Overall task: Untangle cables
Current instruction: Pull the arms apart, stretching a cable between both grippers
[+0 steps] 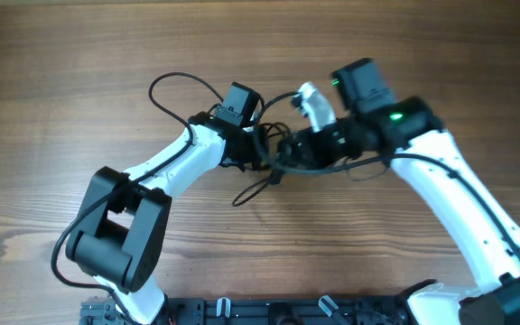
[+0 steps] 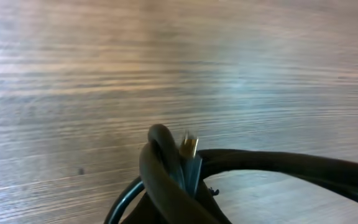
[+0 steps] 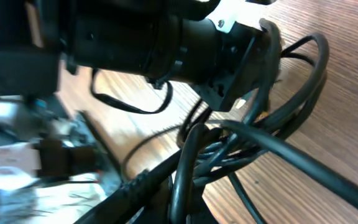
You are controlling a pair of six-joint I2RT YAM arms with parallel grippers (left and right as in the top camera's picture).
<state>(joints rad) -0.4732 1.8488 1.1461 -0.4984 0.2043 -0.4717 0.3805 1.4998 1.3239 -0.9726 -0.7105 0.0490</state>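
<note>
The cables cross beside my left gripper, so my right gripper will next pull over open tabletop to its right in the overhead view, then release them.
The cables (image 1: 275, 155) form one small black knotted bundle mid-table, between my two grippers. A loose end (image 1: 249, 192) trails toward the front. My left gripper (image 1: 258, 149) comes in from the left and is shut on the bundle. In its wrist view a thick black loop (image 2: 166, 177) and a small metal-tipped plug (image 2: 189, 147) rise right in front of the lens, hiding the fingers. My right gripper (image 1: 291, 152) meets the bundle from the right, shut on a single cable near its end (image 3: 241, 146). The left gripper's black body (image 3: 166, 43) sits just beyond the bundle.
A thin black wire loop (image 1: 174, 86) arcs behind the left wrist. The wooden table (image 1: 79, 72) surrounds the arms. A black frame (image 1: 269, 311) runs along the front edge, between the two arm bases.
</note>
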